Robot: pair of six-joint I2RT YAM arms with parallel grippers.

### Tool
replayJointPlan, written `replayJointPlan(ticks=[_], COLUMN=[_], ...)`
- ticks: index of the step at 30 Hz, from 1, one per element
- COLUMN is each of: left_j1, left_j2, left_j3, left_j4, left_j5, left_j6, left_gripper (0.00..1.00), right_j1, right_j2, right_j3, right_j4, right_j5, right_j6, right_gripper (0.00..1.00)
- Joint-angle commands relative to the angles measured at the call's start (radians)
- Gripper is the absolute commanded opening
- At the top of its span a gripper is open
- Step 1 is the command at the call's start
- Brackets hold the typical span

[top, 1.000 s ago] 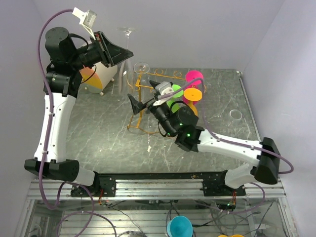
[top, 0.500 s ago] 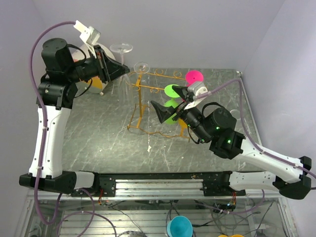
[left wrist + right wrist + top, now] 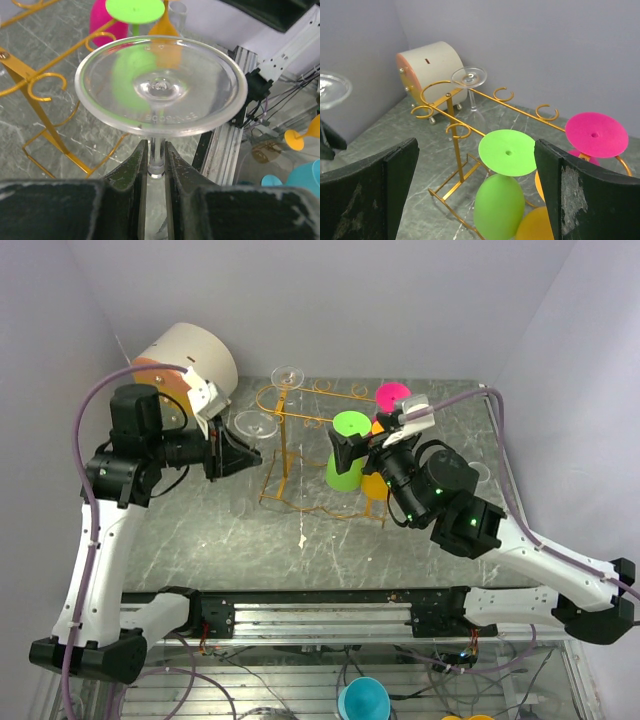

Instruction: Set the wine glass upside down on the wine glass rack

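I will next move my left gripper to the right in the top view, lower the wine glass's foot onto the rack's near end hook, which is empty, and then let the glass go.
My left gripper (image 3: 238, 452) is shut on the stem of a clear wine glass (image 3: 250, 425), held foot-up just left of the golden wire rack (image 3: 285, 445). In the left wrist view the stem sits between my fingers (image 3: 156, 162) under the round foot (image 3: 161, 92), with the rack (image 3: 45, 100) to the left. My right gripper (image 3: 343, 446) is open and empty beside the rack's right half. In the right wrist view (image 3: 476, 165) it faces the rack (image 3: 452, 112), and the held glass (image 3: 330, 90) shows at the left edge.
A green glass (image 3: 347, 455), a pink glass (image 3: 392, 396) and another clear glass (image 3: 287, 376) hang upside down on the rack. An orange glass (image 3: 537, 225) hangs just right of the green one (image 3: 507, 152). A cream drum (image 3: 190, 358) stands at the back left.
My left arm has swung down and forward from the back wall, bringing the glass to the rack's left side. My right arm has drawn back to the right, away from the rack's upright.
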Motion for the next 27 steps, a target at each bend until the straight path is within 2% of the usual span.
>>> replayJointPlan(ticks=[1, 9, 14, 27], left_j1=[-0.007, -0.042, -0.058, -0.065], left_j2=[-0.039, -0.024, 0.006, 0.128], left_j3=[-0.118, -0.260, -0.261, -0.217], left_j4=[0.092, 0.381, 0.458, 0.500], left_j5=[-0.008, -0.107, -0.108, -0.128], left_j6=[0.102, -0.009, -0.030, -0.018], left_gripper=[0.07, 0.07, 0.07, 0.07], right_j1=[-0.012, -0.023, -0.022, -0.024], right_j2=[0.017, 0.033, 0.010, -0.030], right_j3=[0.009, 0.001, -0.036, -0.065], right_j4=[0.045, 0.072, 0.098, 0.050], right_j5=[0.060, 0.066, 0.076, 0.119], right_j6=[0.009, 0.037, 0.049, 0.076], right_gripper=[0.98, 0.97, 0.96, 0.96])
